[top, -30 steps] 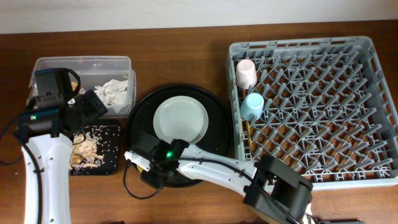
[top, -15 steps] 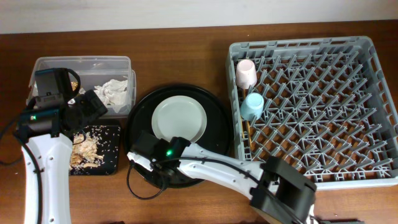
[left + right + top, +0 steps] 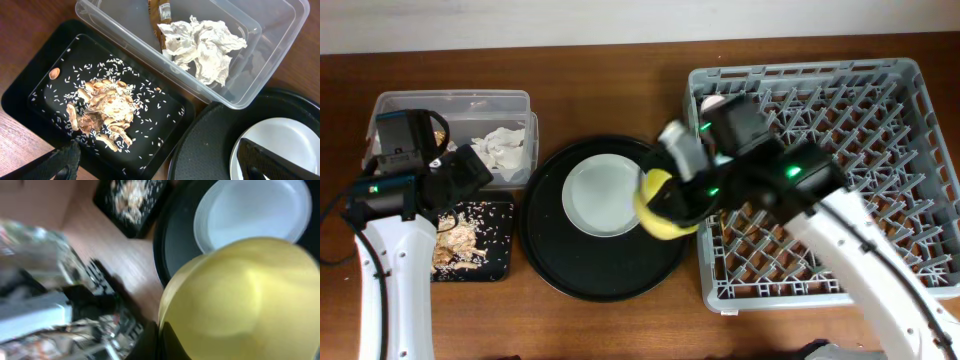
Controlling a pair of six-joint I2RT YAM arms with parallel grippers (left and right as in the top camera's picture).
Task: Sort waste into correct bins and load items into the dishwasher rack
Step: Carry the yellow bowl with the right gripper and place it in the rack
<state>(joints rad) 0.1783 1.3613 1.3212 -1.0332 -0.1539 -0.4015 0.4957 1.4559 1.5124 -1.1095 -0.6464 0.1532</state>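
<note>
I will carry the bowl (image 3: 660, 208) over the rack's side with my right gripper and lower it to release it on the bare wires just inside. The bowl is still above the tray.
My right gripper (image 3: 672, 195) is shut on the rim of the yellow bowl (image 3: 660, 208) and holds it tilted above the right side of the round black tray, beside the dishwasher rack (image 3: 840, 170). In the right wrist view the bowl (image 3: 245, 300) fills the lower right of the frame, with the fingers (image 3: 167, 340) pinching its edge. The grey-green plate (image 3: 605, 195) lies on the round tray. My left gripper (image 3: 160, 167) is open and empty, above the black tray (image 3: 30, 100) of food scraps (image 3: 105, 107). The clear tub (image 3: 120, 20) holds the napkin (image 3: 202, 42) and the gold wrapper (image 3: 161, 12). A bit of the pink cup (image 3: 712, 103) shows; the blue cup and chopsticks are hidden by my right arm.
The large round black tray (image 3: 570, 270) sits between the bins and the rack. The rack's left wall (image 3: 700, 250) stands just right of the bowl. My right arm crosses the rack's left half.
My right arm has swung from the round tray's front left to its right side, and now holds the yellow bowl up next to the rack. The left arm has not moved.
</note>
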